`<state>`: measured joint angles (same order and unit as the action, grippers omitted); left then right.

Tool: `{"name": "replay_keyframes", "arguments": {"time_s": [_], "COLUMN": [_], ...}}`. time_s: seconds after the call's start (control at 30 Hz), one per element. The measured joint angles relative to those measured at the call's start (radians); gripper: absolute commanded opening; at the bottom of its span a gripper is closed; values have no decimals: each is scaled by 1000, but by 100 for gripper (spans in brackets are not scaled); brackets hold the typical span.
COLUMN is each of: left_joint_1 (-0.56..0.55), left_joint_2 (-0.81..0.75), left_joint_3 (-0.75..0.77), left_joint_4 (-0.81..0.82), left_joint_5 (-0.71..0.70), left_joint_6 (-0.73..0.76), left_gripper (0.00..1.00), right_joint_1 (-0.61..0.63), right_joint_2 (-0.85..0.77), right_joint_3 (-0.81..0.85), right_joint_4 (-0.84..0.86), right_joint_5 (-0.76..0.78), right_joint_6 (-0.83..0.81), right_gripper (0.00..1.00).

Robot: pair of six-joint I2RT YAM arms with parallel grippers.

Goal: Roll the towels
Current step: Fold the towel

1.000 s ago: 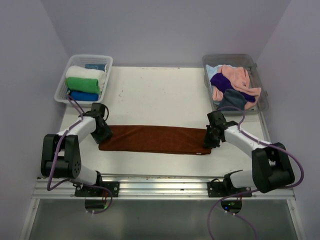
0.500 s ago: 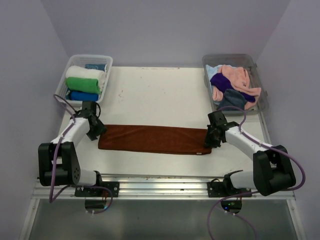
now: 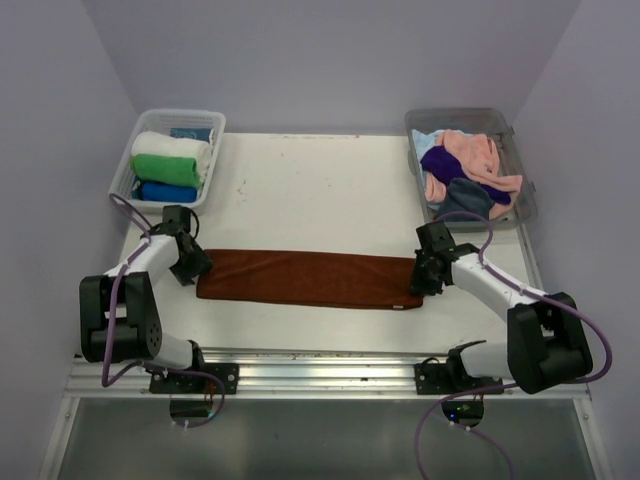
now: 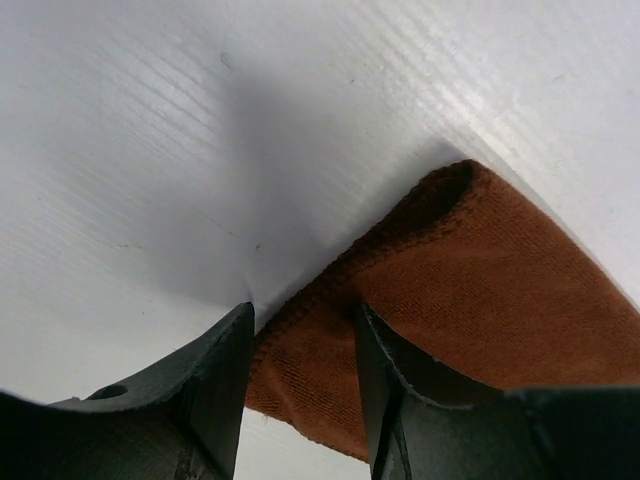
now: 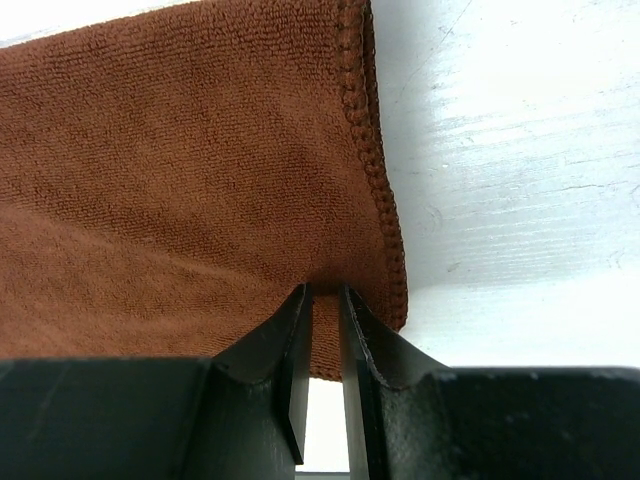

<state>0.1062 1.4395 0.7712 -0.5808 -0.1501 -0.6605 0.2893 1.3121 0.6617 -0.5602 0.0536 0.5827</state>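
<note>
My left gripper should stay low next, where the towel's end edge (image 3: 202,274) (image 4: 305,328) is already between its open fingers. Then it should close them on that edge, between the towel's corners.
A brown towel (image 3: 310,278), folded into a long strip, lies across the near part of the table. My left gripper (image 3: 192,262) is at its left end. In the left wrist view the left gripper (image 4: 305,318) is open, and its jaws straddle the towel's (image 4: 480,290) left edge. My right gripper (image 3: 426,276) is at the towel's right end. In the right wrist view the right gripper (image 5: 325,295) is shut on the towel's (image 5: 180,150) edge near the hemmed corner.
A white bin (image 3: 178,114) at the back left holds rolled towels: white (image 3: 172,147), green (image 3: 165,167) and blue (image 3: 165,191). A clear bin (image 3: 530,212) at the back right holds loose pink, purple and dark towels (image 3: 468,165).
My left gripper has moved left from over the towel's left end to just at its edge. The right gripper and the towel have stayed in place.
</note>
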Motion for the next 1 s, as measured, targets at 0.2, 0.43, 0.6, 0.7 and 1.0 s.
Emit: {"name": "replay_keyframes", "arguments": {"time_s": [0.2,0.43,0.6,0.7,1.0], "left_joint_1": [0,0,0,5,18], "left_joint_2": [21,32,17,-38,-230], "left_joint_3": [-21,-21,-23,-21,167], "left_joint_4": [19,58,59,15,-100], "left_joint_5": [-6,-4,-4,-23,-92], "left_joint_6": [-1,-14,-20,-32,39], "left_gripper": [45,0,0,0,0], "right_joint_1": [0,0,0,0,0], "right_joint_2": [-2,-26,-45,-63,-66], "right_joint_3": [0,0,3,13,40], "right_joint_4": [0,-4,-20,-29,-27], "right_joint_5": [4,7,7,7,-22], "right_joint_6": [0,0,0,-2,-21], "right_gripper": [21,21,23,25,29]}}
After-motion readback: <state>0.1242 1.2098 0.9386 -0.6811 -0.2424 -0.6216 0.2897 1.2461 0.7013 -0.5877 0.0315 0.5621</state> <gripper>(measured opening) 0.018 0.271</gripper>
